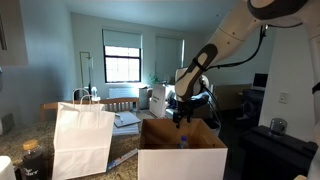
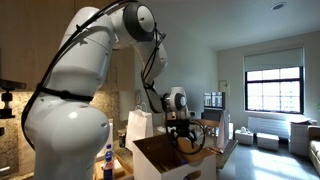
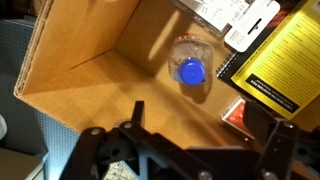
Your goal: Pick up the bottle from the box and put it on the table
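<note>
Next I should move my gripper down into the open box (image 3: pixel 80 60) and toward the bottle, bringing its spread fingers around the blue cap (image 3: pixel 192 71), since the bottle stands ahead of them.
A clear plastic bottle with a blue cap (image 3: pixel 190 70) stands upright inside an open cardboard box (image 3: pixel 80 60), seen from above in the wrist view. The box also shows in both exterior views (image 1: pixel 180 155) (image 2: pixel 160 155). My gripper (image 3: pixel 205 135) hangs above the box opening, open and empty, with its fingers spread wide. The bottle lies ahead of the fingers and is not between them. In both exterior views the gripper (image 1: pixel 183 115) (image 2: pixel 188 140) hovers just over the box's top edge.
In the box beside the bottle lie a black-and-yellow booklet (image 3: pixel 275 60), a small red packet (image 3: pixel 238 113) and white cards (image 3: pixel 250 25). A white paper bag (image 1: pixel 82 140) stands next to the box. Another bottle (image 2: pixel 108 160) stands on the counter.
</note>
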You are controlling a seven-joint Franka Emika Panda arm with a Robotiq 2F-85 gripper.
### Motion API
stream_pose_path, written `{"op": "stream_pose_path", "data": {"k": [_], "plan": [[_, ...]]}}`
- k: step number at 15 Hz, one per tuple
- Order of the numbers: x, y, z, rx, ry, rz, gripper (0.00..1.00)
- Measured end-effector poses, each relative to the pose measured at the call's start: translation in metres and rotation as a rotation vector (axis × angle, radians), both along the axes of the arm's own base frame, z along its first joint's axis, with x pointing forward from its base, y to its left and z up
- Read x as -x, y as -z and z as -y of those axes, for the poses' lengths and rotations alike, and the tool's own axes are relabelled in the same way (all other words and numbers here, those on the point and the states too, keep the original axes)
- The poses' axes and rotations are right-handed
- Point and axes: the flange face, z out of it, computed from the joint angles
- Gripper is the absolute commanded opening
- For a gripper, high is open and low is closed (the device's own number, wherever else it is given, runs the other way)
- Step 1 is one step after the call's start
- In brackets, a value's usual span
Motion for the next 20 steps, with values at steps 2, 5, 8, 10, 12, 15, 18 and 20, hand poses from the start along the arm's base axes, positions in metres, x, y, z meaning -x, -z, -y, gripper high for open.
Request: {"op": "stream_pose_path", "data": {"k": [2,5,8,10,12,15,18,20], "plan": [[-0.001,0.008,-0.001,0.004,0.0,-0.012,1.0],[-0.005,0.02,-0.003,0.009,0.011,-0.029,1.0],[-0.012,0.034,-0.004,0.013,0.023,-0.041,1.0],[-0.017,0.042,-0.005,0.018,0.04,-0.044,1.0],[-0.024,0.051,-0.006,0.025,0.054,-0.047,1.0],[-0.033,0.066,-0.01,0.04,0.068,-0.054,1.0],[-0.039,0.081,-0.017,0.06,0.072,-0.09,1.0],[-0.04,0.089,-0.02,0.081,0.077,-0.134,1.0]]}}
